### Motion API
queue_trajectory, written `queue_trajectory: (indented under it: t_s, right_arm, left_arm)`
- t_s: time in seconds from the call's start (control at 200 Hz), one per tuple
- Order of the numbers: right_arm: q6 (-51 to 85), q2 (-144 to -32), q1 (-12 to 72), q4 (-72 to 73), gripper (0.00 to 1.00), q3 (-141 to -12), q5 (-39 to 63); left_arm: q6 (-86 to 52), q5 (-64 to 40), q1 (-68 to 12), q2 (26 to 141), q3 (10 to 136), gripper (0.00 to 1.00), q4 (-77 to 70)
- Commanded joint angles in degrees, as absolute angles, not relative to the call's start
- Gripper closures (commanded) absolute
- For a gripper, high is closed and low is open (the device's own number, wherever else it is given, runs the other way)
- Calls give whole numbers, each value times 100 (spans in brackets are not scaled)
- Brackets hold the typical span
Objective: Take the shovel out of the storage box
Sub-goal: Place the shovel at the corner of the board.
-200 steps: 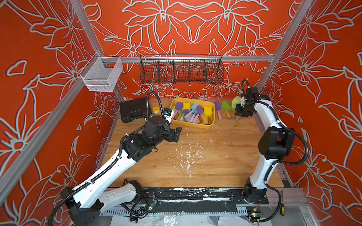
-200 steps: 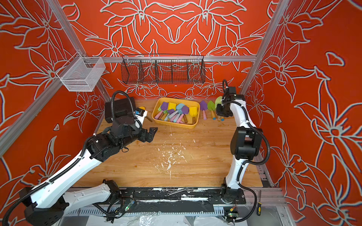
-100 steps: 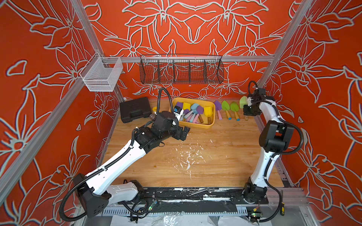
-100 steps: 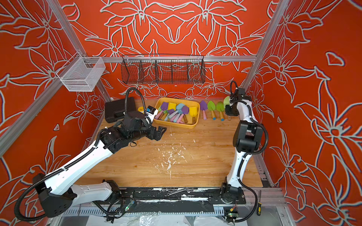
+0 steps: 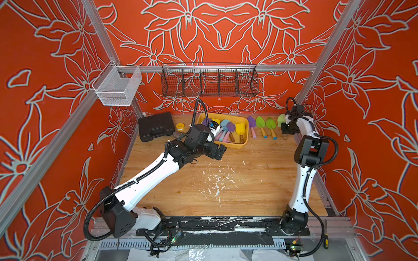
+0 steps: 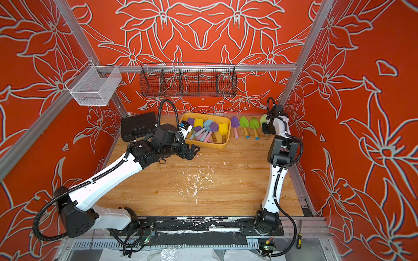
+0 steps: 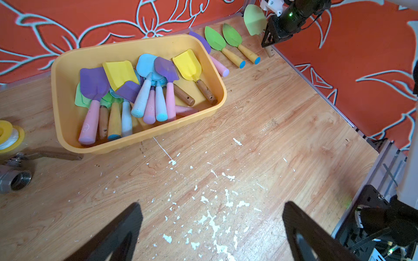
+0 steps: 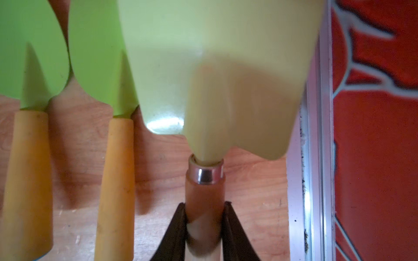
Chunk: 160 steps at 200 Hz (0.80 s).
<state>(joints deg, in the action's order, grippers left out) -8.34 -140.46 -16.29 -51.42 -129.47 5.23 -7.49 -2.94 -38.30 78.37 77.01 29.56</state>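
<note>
I will next lower my right gripper toward the nearest green shovel and let go of the pale green shovel, as the bare tabletop (image 5: 279,132) (image 8: 159,178) beside that shovel is below my gripper.
The storage box (image 5: 222,144) (image 6: 204,144) (image 7: 140,135) is a yellow tub at the back of the table. It holds several shovels (image 7: 144,90) with purple, yellow and blue blades. My right gripper (image 8: 204,205) (image 5: 286,131) is shut on the wooden handle of a pale green shovel (image 8: 214,67) (image 5: 281,118) in the back right corner, outside the box, with the blade tipped up. My left gripper (image 7: 211,204) (image 5: 220,151) is open and holds nothing, high above the table in front of the box.
A purple shovel (image 5: 251,126) and two green shovels (image 5: 260,125) lie in a row between the box and the held shovel. A black tool case (image 5: 155,126), yellow tape roll (image 5: 180,125) and metal fitting (image 7: 13,178) sit to the box's left. Wire baskets (image 5: 209,80) hang behind.
My right gripper has carried the pale green shovel rightward to the end of the row. The left arm has swung right from near the tool case to the box's front.
</note>
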Motion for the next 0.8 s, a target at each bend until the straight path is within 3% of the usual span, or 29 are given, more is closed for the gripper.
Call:
queue_trajectory:
  t_s: [0.0,0.605,0.796]
  right_arm:
    - [-866,-14300,-1648,-5241,100,-13285,776]
    - [-815,-14827,-1652,-5272,99,-13552,521]
    - [-778,-14925,-1651,-5224,91,-13677,488]
  left_arm:
    - [-773,-408,-3814,7966,7942,3,3010]
    - [-714,-360,-3814,8159,8130,3,3348]
    - [-650,-321,-3814,8124,8130,3,3345]
